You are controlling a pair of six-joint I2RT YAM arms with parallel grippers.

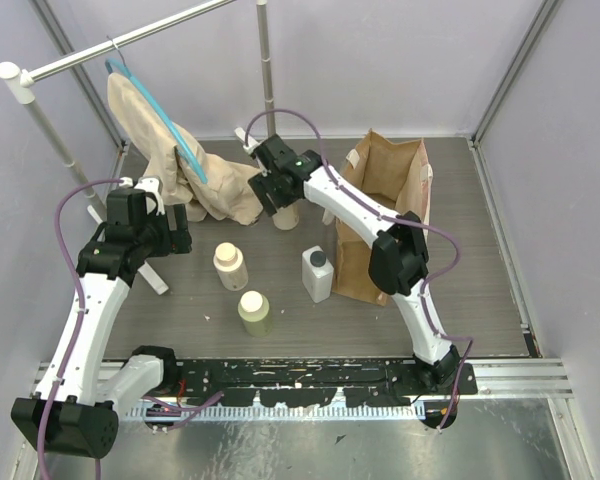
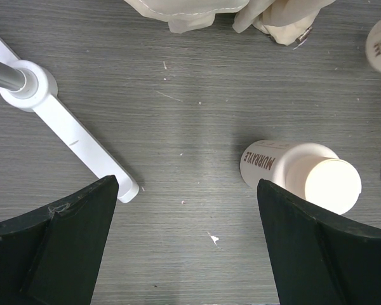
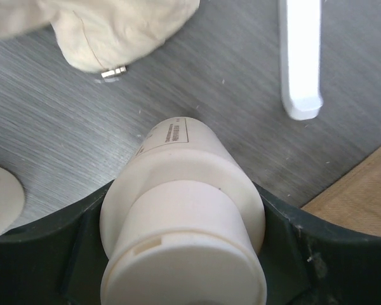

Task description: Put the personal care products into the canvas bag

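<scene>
The bag's opening [image 1: 383, 182] is to the right of my right gripper in the top view. I will go up over the bag's upright side, move down inside and let go of the bottle.
My right gripper [image 1: 279, 197] is shut on a round cream bottle [image 1: 286, 215] at the back, next to the hanging cloth; in the right wrist view its fingers [image 3: 286, 244] press both sides of the bottle [image 3: 184, 216]. The brown canvas bag [image 1: 385, 215] stands upright just to the right of it. A second cream bottle [image 1: 230, 266], a yellowish bottle [image 1: 254, 312] and a white rectangular bottle with a dark cap [image 1: 318, 274] stand on the table. My left gripper [image 1: 178, 238] is open and empty, left of the cream bottle [image 2: 303, 177].
A beige cloth [image 1: 170, 150] hangs on a blue hanger [image 1: 165, 115] from a white rack whose foot [image 2: 73, 133] lies near my left gripper [image 2: 184, 213]. The rack's other foot [image 3: 301, 57] and the bag's corner [image 3: 362, 197] show in the right wrist view.
</scene>
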